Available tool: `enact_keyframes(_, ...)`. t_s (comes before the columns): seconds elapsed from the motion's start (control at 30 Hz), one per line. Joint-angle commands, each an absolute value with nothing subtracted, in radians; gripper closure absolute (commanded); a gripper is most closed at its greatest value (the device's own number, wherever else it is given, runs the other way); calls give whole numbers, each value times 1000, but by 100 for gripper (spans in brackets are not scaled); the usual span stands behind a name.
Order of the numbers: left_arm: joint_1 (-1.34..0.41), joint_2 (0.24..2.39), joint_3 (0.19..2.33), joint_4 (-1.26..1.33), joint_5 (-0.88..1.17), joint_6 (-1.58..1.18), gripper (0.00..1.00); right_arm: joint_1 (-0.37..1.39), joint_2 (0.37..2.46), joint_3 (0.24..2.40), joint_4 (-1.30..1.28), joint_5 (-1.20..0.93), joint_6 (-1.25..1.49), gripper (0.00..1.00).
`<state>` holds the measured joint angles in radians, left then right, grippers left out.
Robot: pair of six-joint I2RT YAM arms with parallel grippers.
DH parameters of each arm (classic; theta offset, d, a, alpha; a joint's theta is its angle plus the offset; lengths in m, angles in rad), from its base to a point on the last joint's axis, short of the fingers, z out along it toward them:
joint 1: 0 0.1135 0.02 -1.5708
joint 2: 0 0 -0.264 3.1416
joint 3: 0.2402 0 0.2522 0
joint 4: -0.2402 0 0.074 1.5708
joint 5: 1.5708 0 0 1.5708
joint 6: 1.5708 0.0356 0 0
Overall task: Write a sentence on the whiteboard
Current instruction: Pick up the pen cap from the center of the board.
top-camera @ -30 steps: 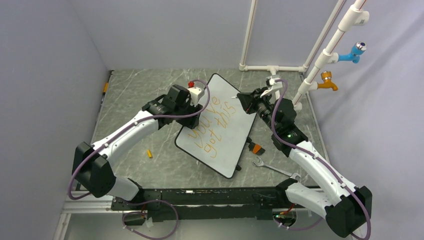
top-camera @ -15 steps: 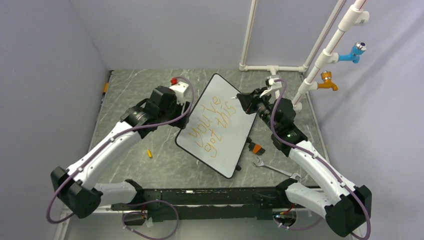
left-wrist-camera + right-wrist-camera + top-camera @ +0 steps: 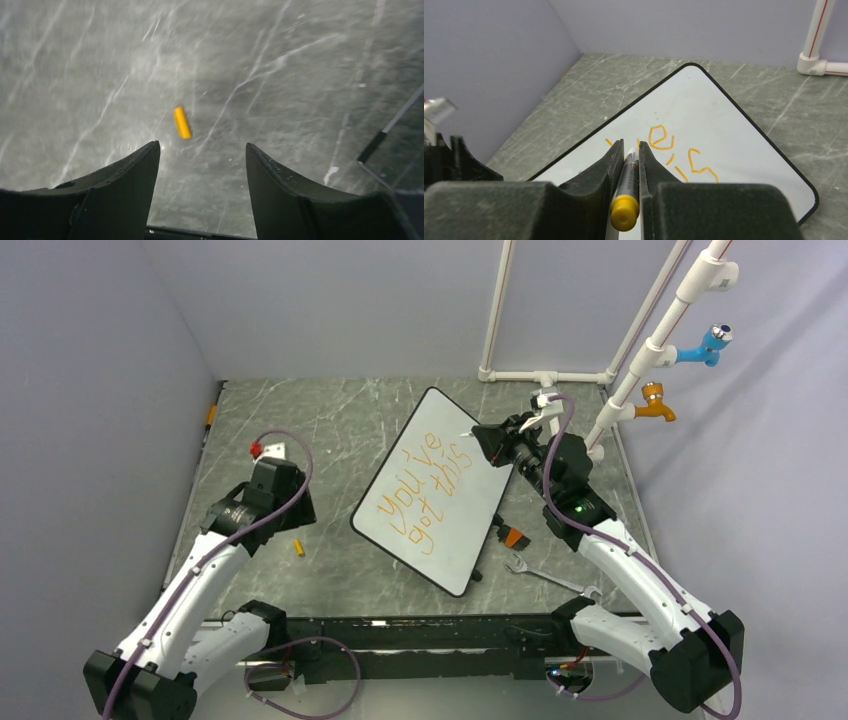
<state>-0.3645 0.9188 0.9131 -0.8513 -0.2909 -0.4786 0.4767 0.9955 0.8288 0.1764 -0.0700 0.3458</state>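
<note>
My left gripper is open and will next move down around the yellow marker cap [image 3: 299,548] [image 3: 182,122] on the table and close, because the marker in my other gripper shows a bare tip.
The whiteboard [image 3: 452,425] lies tilted on the table, white with a thin black rim; it also shows in the right wrist view [image 3: 744,120]. The sentence [image 3: 422,490] in orange letters reads "You've got this" in two lines; its last letters show in the right wrist view [image 3: 661,138]. My right gripper [image 3: 482,440] is shut on a grey marker with a yellow end [image 3: 626,192], held over the board's far right part. My left gripper [image 3: 202,150] is open and empty, above bare table left of the board, close to a small yellow marker cap [image 3: 182,122], which also shows in the top view [image 3: 298,547].
A wrench [image 3: 545,574] and a small orange and black object [image 3: 511,534] lie right of the board. White pipes with a blue tap [image 3: 706,346] and an orange tap [image 3: 655,403] stand at the back right. The board's corner [image 3: 385,135] shows at the left wrist view's right edge.
My left arm has drawn back from the board's far left edge, down and to the left, to above the yellow cap. The right arm and board have not moved.
</note>
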Motion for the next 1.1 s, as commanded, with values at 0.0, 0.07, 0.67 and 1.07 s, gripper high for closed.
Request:
enact_keyframes(0.0,-309,891,811,-890,-349,-673,34,479,987,871,202,-106,373,100)
enact_keyframes(0.07,-297,892,772,-876,-358,-720,35,477,985,870,200,-112,377,100)
enact_keyframes(0.67,-189,1076,582,-595,-221,-776,50,477,968,847,193,-118,383,100)
enact_keyframes(1.07,-170,1144,531,-520,-193,-794,62,478,976,850,196,-113,370,100)
